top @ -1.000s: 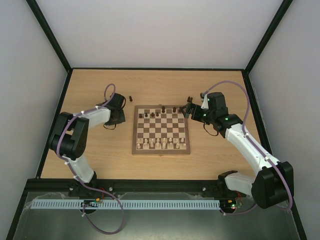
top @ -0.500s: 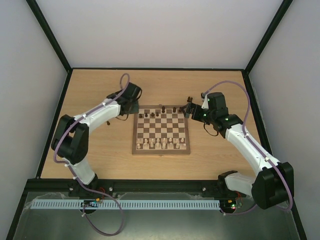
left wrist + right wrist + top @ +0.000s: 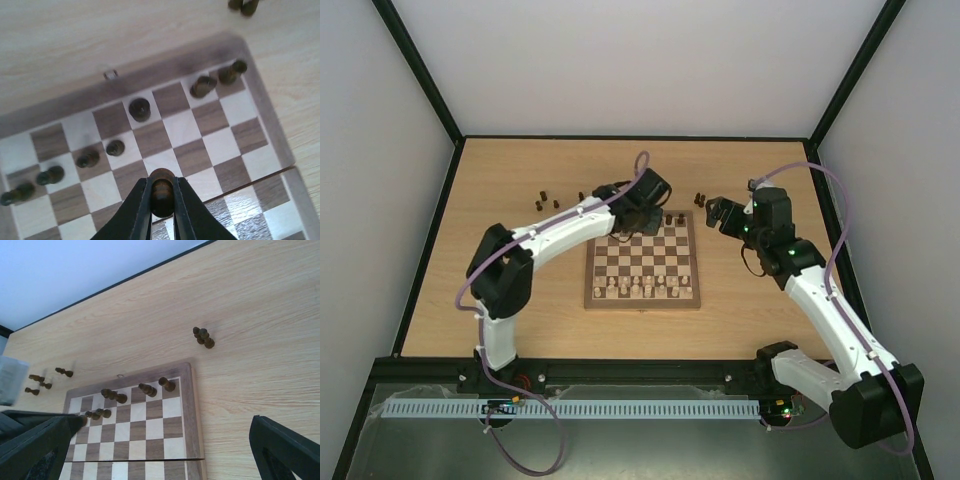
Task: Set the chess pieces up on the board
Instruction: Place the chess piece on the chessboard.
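The empty dark square (image 3: 153, 138) at the end of the pawn row lies below my gripper, by the tall piece. My left gripper comes down onto it next.
The board (image 3: 591, 270) lies mid-table. Several dark chess pieces (image 3: 139, 109) stand on its far two rows, also seen in the right wrist view (image 3: 148, 389). My left gripper (image 3: 642, 212) hovers over the board's far side, shut on a dark pawn (image 3: 162, 191) above the squares of the board (image 3: 165, 62). My right gripper (image 3: 715, 213) is wide open and empty, raised just off the far right corner of the board (image 3: 187, 390). Two loose dark pieces (image 3: 700, 197) stand beyond that corner, also in the right wrist view (image 3: 204, 337). Several more loose dark pieces (image 3: 548, 199) are far left of the board.
Pale cream pieces (image 3: 640, 290) fill the board's near rows. Black frame rails (image 3: 630, 137) edge the wooden table, with white walls behind. The loose dark pieces at the far left also show in the right wrist view (image 3: 50, 377).
My left arm has swung right from the table's far left to over the board's far side. My right gripper has drawn back from the board's far right corner and opened wide.
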Motion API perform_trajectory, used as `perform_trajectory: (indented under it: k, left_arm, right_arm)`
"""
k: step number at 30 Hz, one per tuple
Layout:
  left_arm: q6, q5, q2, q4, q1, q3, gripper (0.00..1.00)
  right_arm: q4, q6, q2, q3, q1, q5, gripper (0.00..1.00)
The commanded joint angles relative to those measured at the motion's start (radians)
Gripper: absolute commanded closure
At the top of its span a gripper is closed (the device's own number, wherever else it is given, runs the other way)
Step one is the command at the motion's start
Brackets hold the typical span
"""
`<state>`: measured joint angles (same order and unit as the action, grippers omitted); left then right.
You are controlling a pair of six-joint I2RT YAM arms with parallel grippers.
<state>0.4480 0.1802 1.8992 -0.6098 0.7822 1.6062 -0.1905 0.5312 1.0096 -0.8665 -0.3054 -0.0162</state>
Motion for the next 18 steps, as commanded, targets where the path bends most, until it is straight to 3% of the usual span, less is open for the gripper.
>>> perform_trajectory:
  k: [1,18]
  left_arm:
    - [0.006,-0.019,0.056,-0.041,0.03,0.016,0.96]
    - [-0.003,0.008,0.233,-0.002,0.026,0.072,0.94]
  right_arm:
    - [-0.034,0.01,0.007,0.017,0.007,-0.017,0.01]
    - [-0.031,0.004,0.024,0.016,0.009,0.023,0.01]
